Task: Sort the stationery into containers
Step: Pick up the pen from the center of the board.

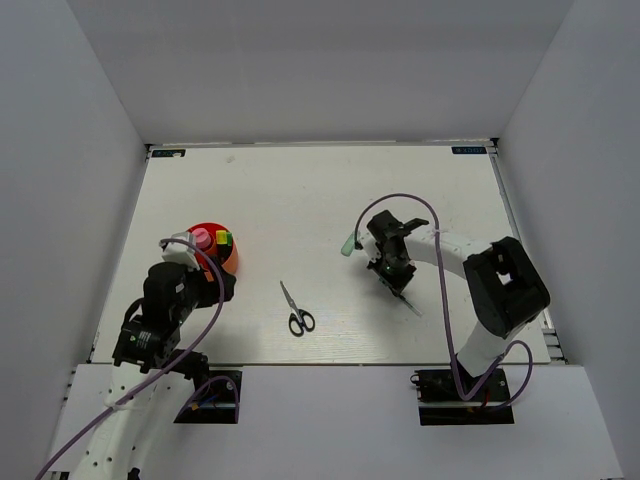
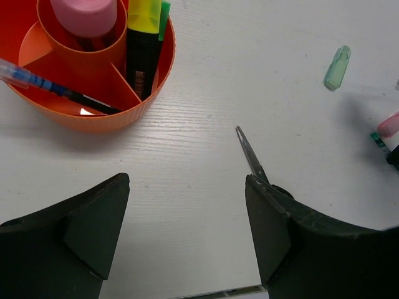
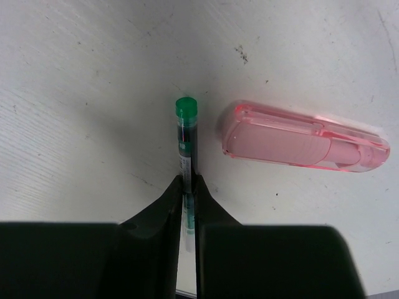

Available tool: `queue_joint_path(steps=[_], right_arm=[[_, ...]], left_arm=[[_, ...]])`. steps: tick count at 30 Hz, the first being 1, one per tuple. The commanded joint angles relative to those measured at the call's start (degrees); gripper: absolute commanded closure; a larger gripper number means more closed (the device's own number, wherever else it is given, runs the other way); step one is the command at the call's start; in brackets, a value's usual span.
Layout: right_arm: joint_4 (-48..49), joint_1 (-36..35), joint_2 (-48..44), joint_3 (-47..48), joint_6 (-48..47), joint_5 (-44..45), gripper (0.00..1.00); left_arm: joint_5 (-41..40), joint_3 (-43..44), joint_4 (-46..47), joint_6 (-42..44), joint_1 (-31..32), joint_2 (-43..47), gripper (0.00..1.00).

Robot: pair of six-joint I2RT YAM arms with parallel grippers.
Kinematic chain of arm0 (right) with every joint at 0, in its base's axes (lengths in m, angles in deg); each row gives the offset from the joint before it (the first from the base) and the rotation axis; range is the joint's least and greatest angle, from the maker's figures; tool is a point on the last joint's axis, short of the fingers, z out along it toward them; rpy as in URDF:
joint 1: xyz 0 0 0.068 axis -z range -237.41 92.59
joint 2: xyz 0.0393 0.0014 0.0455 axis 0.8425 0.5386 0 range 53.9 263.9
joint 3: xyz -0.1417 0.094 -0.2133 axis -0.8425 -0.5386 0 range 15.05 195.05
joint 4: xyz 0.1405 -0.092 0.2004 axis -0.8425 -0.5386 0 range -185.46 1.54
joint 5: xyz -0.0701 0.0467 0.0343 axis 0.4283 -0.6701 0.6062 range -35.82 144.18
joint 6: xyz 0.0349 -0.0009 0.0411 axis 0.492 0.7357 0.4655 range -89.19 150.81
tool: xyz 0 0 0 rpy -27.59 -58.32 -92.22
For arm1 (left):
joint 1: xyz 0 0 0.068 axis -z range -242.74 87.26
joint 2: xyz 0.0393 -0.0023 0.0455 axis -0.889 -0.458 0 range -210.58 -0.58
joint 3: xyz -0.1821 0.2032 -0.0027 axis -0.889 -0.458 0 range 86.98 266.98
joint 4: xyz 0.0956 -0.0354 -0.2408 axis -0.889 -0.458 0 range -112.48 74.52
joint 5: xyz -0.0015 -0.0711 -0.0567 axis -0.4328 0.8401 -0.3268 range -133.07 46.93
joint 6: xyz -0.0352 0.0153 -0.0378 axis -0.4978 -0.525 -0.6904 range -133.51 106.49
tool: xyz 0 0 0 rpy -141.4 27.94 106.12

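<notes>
The pen goes up and across to the blue pen's section next, and my right gripper releases it, since the cup stands to the gripper's left in the top view.
My right gripper is shut on a slim pen with a green end, which lies on the table. Just right of that pen lies a pink highlighter. From above, the right gripper is right of centre, with a pale green highlighter to its left. Black-handled scissors lie mid-table. The red-orange cup holds a thick, round pink-topped item, a yellow-capped marker and a blue pen. My left gripper hovers open and empty between the cup and the scissors.
White walls enclose the table on three sides. The right arm's cable loops above the table near its gripper. The left arm's cable hangs beside the cup.
</notes>
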Motion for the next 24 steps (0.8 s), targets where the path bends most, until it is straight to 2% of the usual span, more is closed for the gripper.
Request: queue_joint_path(steps=[1,3,6,7,10,14,15,17,18,19,22,24], right_arm=[[1.4,-1.4,3.6,-1.2,1.1,-0.2,1.00],[0.4,-1.7,2.7,-0.7,1.2,-1.0,1.00],[0.1,-2.2,-1.0,0.2,0.2,-7.2,1.00],[-1.2,-2.3,-3.1,1.6,-1.0,-11.0,1.00],[-3.8,-2.4,-4.9,7.8,-3.5,-15.0,1.00],[-7.0,-4.2,-2.4,20.9,-5.4,-23.5,1.00],[-7.4,-4.8,-0.5,29.0,-5.6,-24.6,1.00],[-9.6,-6.2,1.9,34.7,-5.4,-28.5,1.00],[-10.5,-6.5,6.2,44.3,-4.7,-29.4,1.00],[-11.1,-7.0,7.8,47.5,-4.7,-30.0,1.00],[-13.6,-9.4,16.4,66.3,-4.7,-33.3,1.00],[-12.7,-11.2,21.5,71.3,-5.0,-34.4,1.00]], left_arm=[[-1.0,-0.4,0.8,-0.2,0.2,0.8,0.15],[-1.0,-0.2,0.9,-0.1,0.1,0.7,0.15],[-0.6,-0.1,1.4,-0.1,0.3,0.9,0.15],[-0.6,0.0,1.8,0.1,0.2,0.8,0.15],[-0.5,2.1,1.7,0.3,0.2,0.6,0.15],[-0.3,5.9,2.1,-0.3,0.1,-1.5,0.15],[-0.4,8.8,2.1,-0.4,0.1,-1.6,0.15],[-0.5,10.8,2.0,-0.3,0.2,-2.6,0.15],[-0.5,12.9,1.8,-0.4,0.1,-3.2,0.15],[-0.5,15.0,1.7,-0.4,0.2,-3.6,0.15],[-0.5,19.7,1.1,-0.6,0.1,-4.7,0.15],[-0.5,21.8,0.8,-0.8,0.2,-4.7,0.15]])
